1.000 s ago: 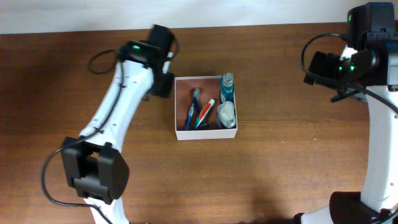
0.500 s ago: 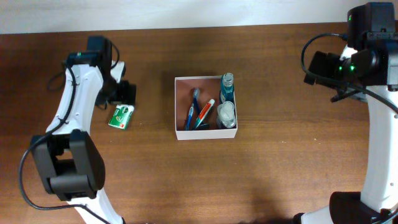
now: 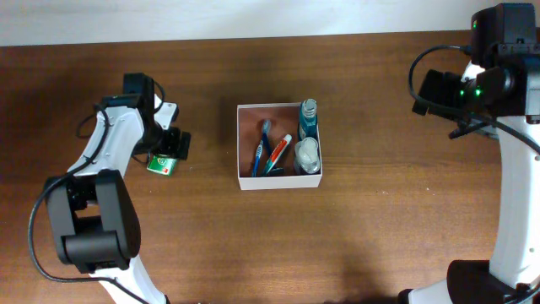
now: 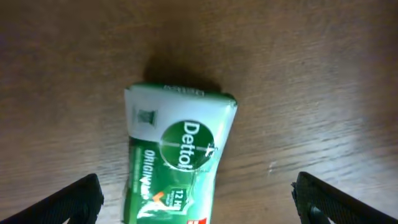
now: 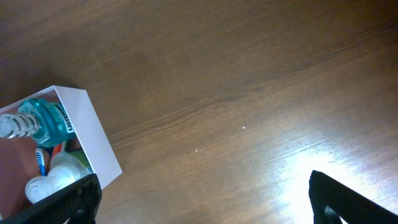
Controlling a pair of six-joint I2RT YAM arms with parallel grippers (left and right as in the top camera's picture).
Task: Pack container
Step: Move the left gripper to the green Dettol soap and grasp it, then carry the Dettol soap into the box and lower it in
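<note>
I should lower my left gripper next around the long sides of the green Dettol soap packet (image 3: 163, 163) (image 4: 173, 165) and close it, because the packet is below, lined up between its open fingers.
The container (image 3: 245, 143) is a square white-walled box with a pinkish-brown inside at the table's middle. It holds a toothbrush, a toothpaste tube (image 3: 268, 150), a blue bottle (image 3: 308, 120) and a clear bottle (image 3: 307, 154). It also shows in the right wrist view (image 5: 93, 134). A green Dettol soap packet (image 3: 163, 163) lies on the table to its left. My left gripper (image 3: 173, 143) is open, its fingers either side of the soap (image 4: 177, 155), just above it. My right gripper (image 5: 202, 202) is open and empty, raised at the far right.
The brown wooden table (image 3: 380, 219) runs to a pale wall at the back. The right arm's base and cables (image 3: 439, 93) stand at the right edge.
My left arm swung from beside the container to the left, then lowered over the green soap packet. The right arm and the container have not moved.
</note>
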